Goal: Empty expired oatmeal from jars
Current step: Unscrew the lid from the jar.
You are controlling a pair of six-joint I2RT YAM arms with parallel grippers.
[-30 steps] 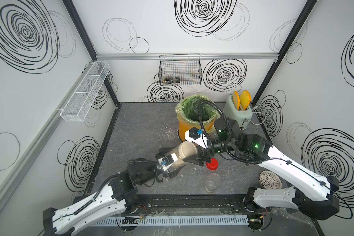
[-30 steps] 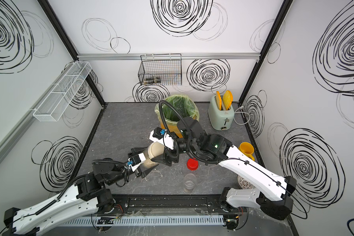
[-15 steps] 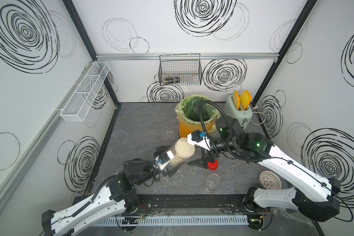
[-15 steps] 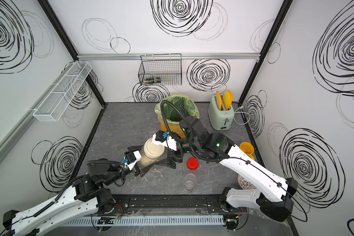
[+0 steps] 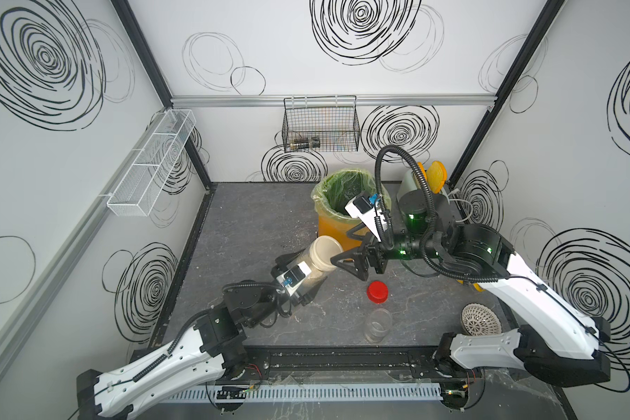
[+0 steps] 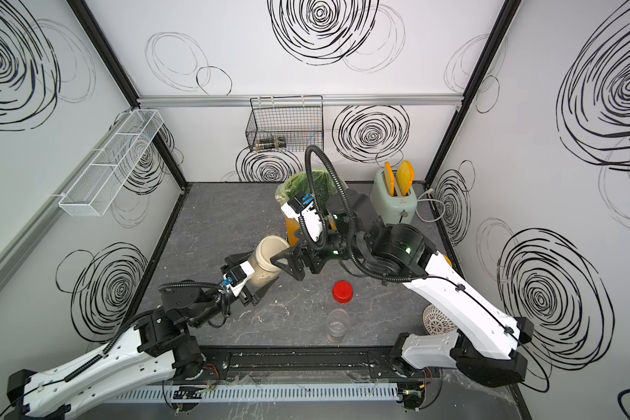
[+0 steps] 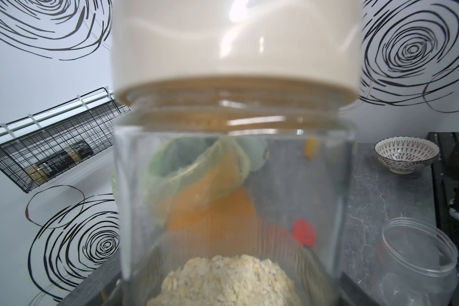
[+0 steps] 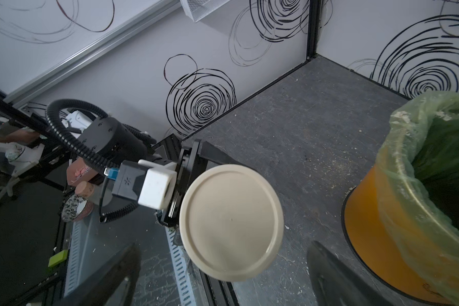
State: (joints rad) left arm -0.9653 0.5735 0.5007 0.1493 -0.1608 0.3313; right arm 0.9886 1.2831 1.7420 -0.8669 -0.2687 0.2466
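My right gripper moves toward the jar next. It then closes around the flat beige lid [image 5: 327,250] [image 8: 232,222] ahead of its open fingers, since the lid shuts oatmeal inside.
My left gripper [image 5: 301,274] is shut on the body of the wider clear jar [image 5: 315,267], holding it tilted above the table. Its beige lid [image 5: 326,251] is on and faces my right gripper [image 5: 342,247]. Oatmeal [image 7: 228,280] lies heaped at the jar's low end. My right gripper [image 8: 223,249] is open. The lid [image 8: 231,222] sits just beyond its fingertips. The slimmer jar [image 5: 379,325] stands open near the front edge, and no oatmeal shows in it. Its red cap [image 5: 377,292] lies on the table just behind it.
The yellow bin with green liner [image 5: 342,192] stands at the back, just behind my right gripper. A toaster [image 6: 393,198] sits at the back right and a patterned bowl [image 5: 481,320] at the front right. A wire basket [image 5: 321,123] hangs on the back wall. Oat crumbs dot the dark table [image 5: 262,218].
My right gripper has opened wider and moved up and back. My left arm has lifted the jar slightly, still shut on it.
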